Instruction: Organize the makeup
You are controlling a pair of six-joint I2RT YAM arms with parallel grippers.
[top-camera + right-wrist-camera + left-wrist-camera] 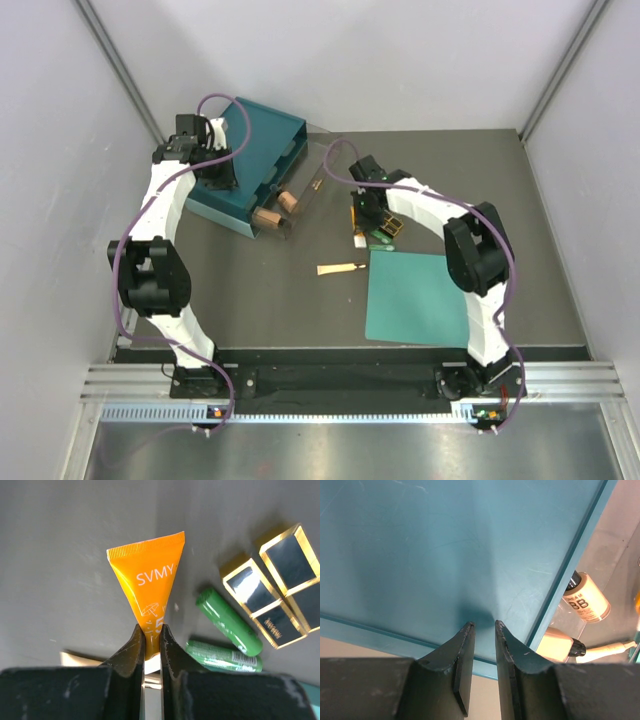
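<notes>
I will next lift the orange tube across with my right gripper and release it at the clear tray's empty part (304,181), since that part is to the gripper's left in the top view.
My right gripper (152,630) is shut on the lower end of the orange tube (150,580), whose flat crimped end points away from me. Two slim green tubes (227,620) and dark gold-edged cases (262,600) lie on the table to its right. In the top view my right gripper (360,225) is left of the dark palette (393,228). Tan-brown dark-capped bottles (275,210) lie in a clear tray; they also show in the left wrist view (585,602). The beige stick (340,268) lies alone. My left gripper (484,625) is nearly closed, empty, over the teal organizer (445,555).
The teal organizer box (255,140) stands at the back left with the clear tray (300,195) pulled out toward the middle. A flat teal mat (420,295) lies front right. Grey walls close in both sides.
</notes>
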